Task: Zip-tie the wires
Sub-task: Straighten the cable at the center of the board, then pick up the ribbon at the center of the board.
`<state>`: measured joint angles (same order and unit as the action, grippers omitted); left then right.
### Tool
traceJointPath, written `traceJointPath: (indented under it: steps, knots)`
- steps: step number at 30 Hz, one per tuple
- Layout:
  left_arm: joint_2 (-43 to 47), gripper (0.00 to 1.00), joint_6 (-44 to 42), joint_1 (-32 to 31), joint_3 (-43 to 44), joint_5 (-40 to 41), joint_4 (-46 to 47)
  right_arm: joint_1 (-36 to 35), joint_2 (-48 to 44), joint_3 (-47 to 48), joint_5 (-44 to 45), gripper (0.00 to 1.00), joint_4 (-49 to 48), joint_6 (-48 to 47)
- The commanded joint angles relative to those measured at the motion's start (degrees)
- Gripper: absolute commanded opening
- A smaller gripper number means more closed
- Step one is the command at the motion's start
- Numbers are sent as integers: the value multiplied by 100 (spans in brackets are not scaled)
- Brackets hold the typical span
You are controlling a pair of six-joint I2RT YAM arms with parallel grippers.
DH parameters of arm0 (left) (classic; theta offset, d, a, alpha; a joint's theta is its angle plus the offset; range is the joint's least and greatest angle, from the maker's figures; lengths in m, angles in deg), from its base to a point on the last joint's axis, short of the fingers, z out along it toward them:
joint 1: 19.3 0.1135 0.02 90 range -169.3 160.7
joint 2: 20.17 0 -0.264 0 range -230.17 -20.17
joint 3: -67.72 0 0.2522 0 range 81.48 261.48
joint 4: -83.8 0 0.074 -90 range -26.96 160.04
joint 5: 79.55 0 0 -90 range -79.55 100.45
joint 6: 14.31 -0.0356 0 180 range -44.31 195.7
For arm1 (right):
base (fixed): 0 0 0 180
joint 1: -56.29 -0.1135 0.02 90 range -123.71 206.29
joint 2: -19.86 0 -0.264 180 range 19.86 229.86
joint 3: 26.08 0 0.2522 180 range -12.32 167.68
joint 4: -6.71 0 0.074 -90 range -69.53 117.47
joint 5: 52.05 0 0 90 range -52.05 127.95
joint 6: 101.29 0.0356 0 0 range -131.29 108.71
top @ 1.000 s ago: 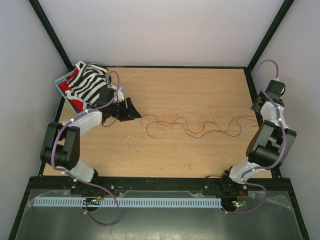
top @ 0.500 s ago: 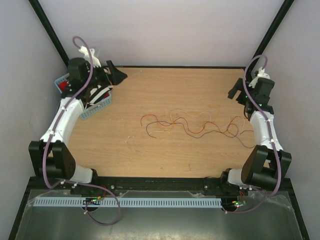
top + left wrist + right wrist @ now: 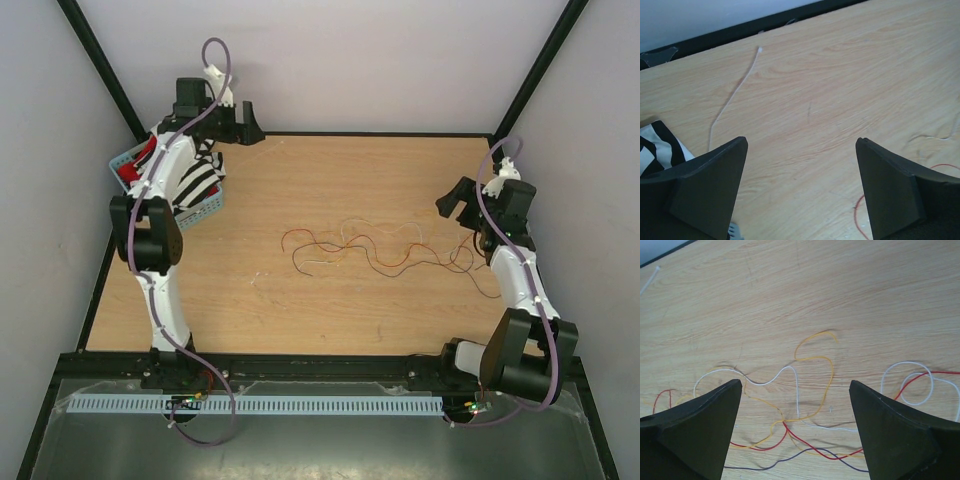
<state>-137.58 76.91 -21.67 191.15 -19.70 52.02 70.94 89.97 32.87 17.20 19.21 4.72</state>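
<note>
The left gripper lowers across onto the zip tie's end by the cloth next, as that end lies below my fingers, to their left in the wrist view.
The wires lie tangled across the middle of the table: thin curly red, yellow, white and dark strands. In the right wrist view the wires cross on the wood directly under my right gripper, which hangs open above them, holding nothing. From above, my right gripper sits over the wires' right end. My left gripper is raised at the back left corner, open and empty. The zip tie lies flat on the wood ahead of it, a thin whitish strip; the zip tie's tip also shows far off.
A blue basket holding a zebra-striped cloth and something red stands at the left edge, under the left arm. A red wire end shows near the left gripper's right finger. A black frame rail borders the table's back.
The left arm has risen from the table beside the basket to the back left corner. The right gripper has swung in over the wires' right end. Both grippers have opened wide.
</note>
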Motion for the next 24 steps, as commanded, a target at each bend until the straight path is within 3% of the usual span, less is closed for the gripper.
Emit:
traceJointPath:
  steps: [1, 13, 24]
  knots:
    - [-654, 90, -709, 62, 677, 311, -699, 2, -174, -80, -360, 99, -408, 82]
    - [-2146, 85, -1097, 137, 1709, 956, -698, -2, -182, 0, -415, 99, -352, 104]
    - [-2799, 82, -1116, 195, 1888, 1081, -701, 1, -181, 86, -321, 99, -278, 156]
